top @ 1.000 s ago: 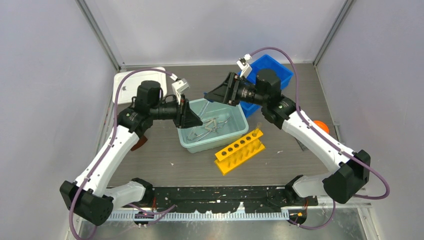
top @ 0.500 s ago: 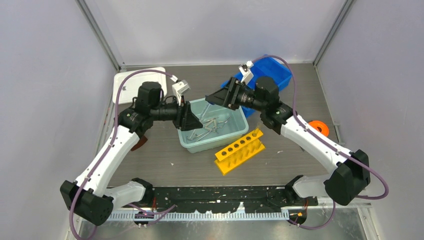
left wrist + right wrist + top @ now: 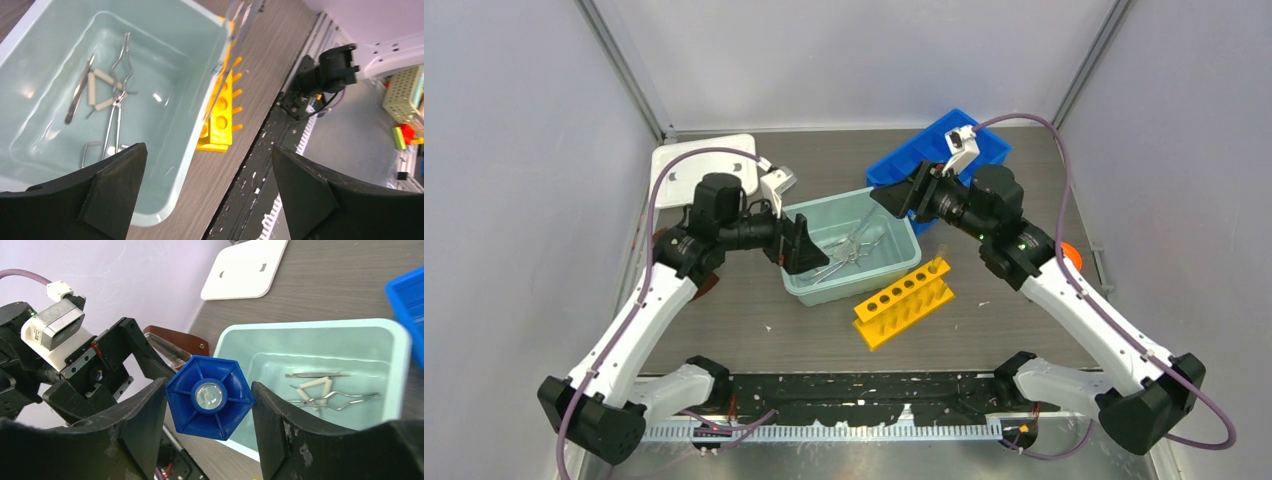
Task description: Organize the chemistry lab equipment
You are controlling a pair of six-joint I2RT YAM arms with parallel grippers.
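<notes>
The front pegs of the yellow rack stand bare. My right gripper should move back and down next and tilt the clear tube upright over those pegs.
My right gripper (image 3: pixel 210 407) is shut on the blue hexagonal end (image 3: pixel 210 396) of a slim clear tube (image 3: pixel 226 47). The tube slants down over the pale teal tub (image 3: pixel 844 292), toward the left arm. My left gripper (image 3: pixel 207 195) hangs open at the tub's left end (image 3: pixel 799 245), and nothing sits between its fingers. In the tub lie silvery tongs (image 3: pixel 117 100), a wire triangle with white sleeves (image 3: pixel 102 90) and tweezers (image 3: pixel 80 90). The right wrist view also has these tools (image 3: pixel 320 390) on the tub floor.
A yellow rack with holes (image 3: pixel 904 300) stands in front of the tub. A blue tray (image 3: pixel 944 140) sits at the back right behind my right gripper (image 3: pixel 894 198). A white lid (image 3: pixel 679 165) lies at the back left. An orange thing (image 3: pixel 1064 253) is partly hidden by the right arm.
My left gripper has opened wide and let go of the tube. The right arm has drawn back to the right with the tube, uncovering more of the blue tray.
</notes>
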